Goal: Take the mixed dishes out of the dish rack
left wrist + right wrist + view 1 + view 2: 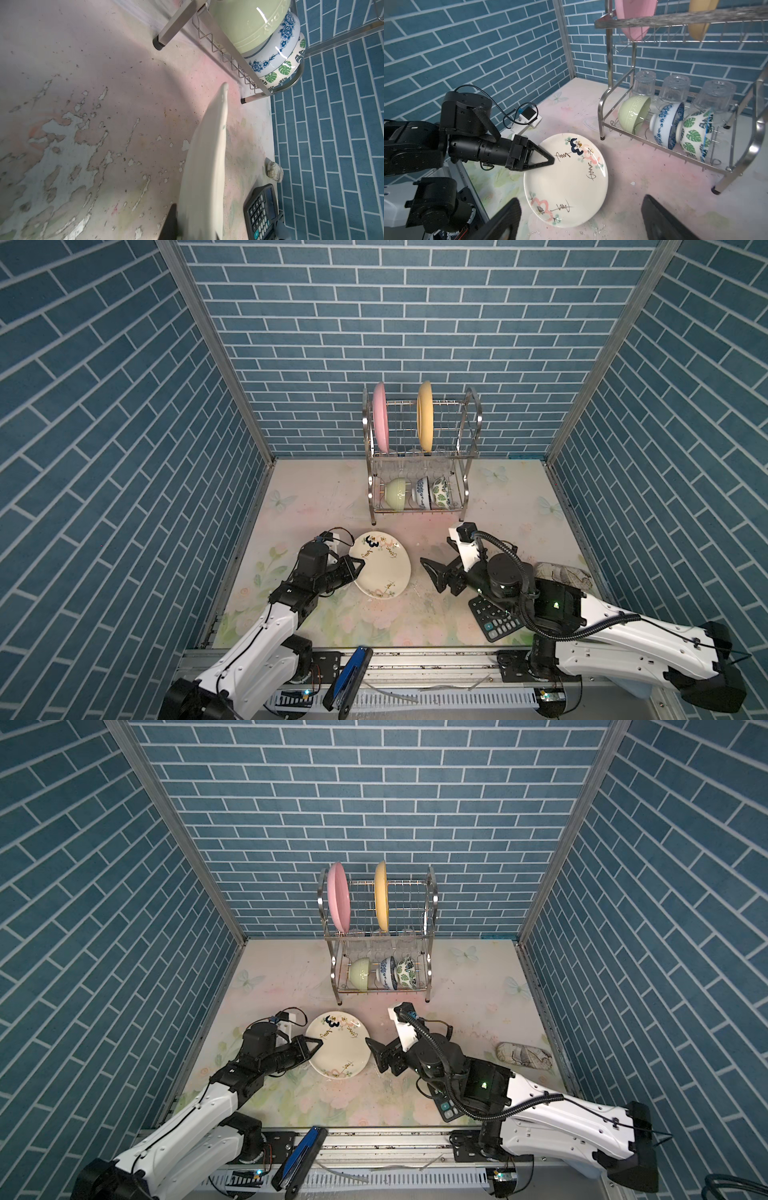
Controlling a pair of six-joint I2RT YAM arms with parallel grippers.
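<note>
The empty, open right gripper stands across the cream plate. I next need to carry the cream plate toward its fingers with my left gripper and release the plate's rim there.
The cream plate (382, 568) (566, 182) with painted flowers lies low over the table, front left of the dish rack (467, 485) (610, 62). My left gripper (359, 562) (550, 161) is shut on its left rim. My right gripper (430, 574) (581, 224) stands open just right of the plate, holding nothing. On the rack's top tier stand a pink plate (380, 416) and a yellow plate (425, 416). The lower tier holds a pale-green bowl (395, 493), a blue-white bowl (422, 492), a green-leaf bowl (440, 491) and three upturned glasses (675, 89).
A black calculator (494, 618) lies under my right arm. A patterned pouch (561, 574) sits near the right wall. A blue and black tool (349, 676) rests on the front rail. Blue brick walls close in the table on three sides.
</note>
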